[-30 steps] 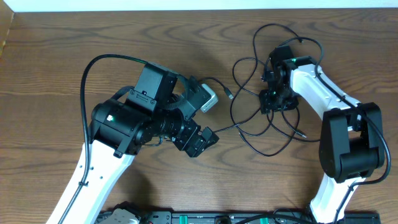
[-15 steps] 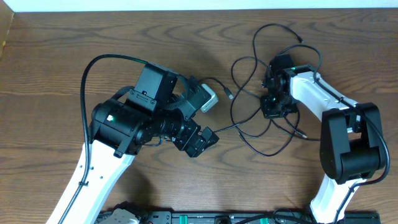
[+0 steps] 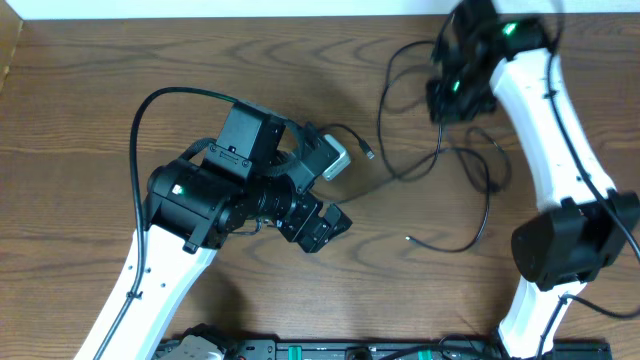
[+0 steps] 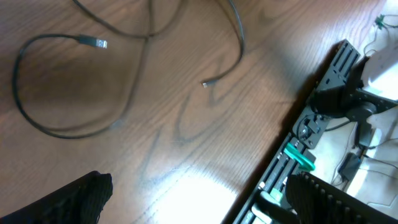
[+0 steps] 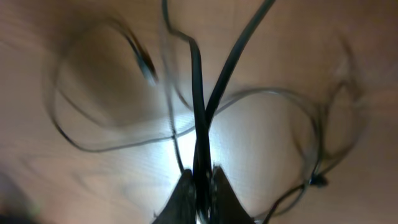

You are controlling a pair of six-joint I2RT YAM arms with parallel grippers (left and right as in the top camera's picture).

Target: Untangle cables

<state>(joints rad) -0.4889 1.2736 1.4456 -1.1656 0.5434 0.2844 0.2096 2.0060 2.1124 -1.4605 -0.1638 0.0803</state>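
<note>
I need to swing my right gripper up because cables cross below it. Then I need to carry the strands far to the right in the overhead view and release them from above the table.
Thin black cables (image 3: 440,150) trail over the wooden table at the right. One loop (image 3: 482,215) ends in a small plug (image 3: 408,238), and another plug (image 3: 370,153) lies near the left arm. Near the far edge, my right gripper (image 3: 455,85) is shut on black cable strands and holds them up off the table. In the right wrist view the strands (image 5: 198,93) run up from the pinched gripper (image 5: 200,177). My left gripper (image 3: 325,190) hovers mid-table, open and holding nothing. In its wrist view the left gripper (image 4: 199,202) is spread wide, with a cable loop (image 4: 37,118) and plug (image 4: 96,42) ahead.
A black rail with green parts (image 4: 311,130) runs along the table's near edge (image 3: 350,350). The left arm's own thick black cable (image 3: 150,110) arcs over the left side. A white strip (image 3: 200,8) borders the far edge.
The right gripper closed on the cable strands and rose toward the far edge. That pulled the tangle up and stretched its loops. The left arm has not moved.
</note>
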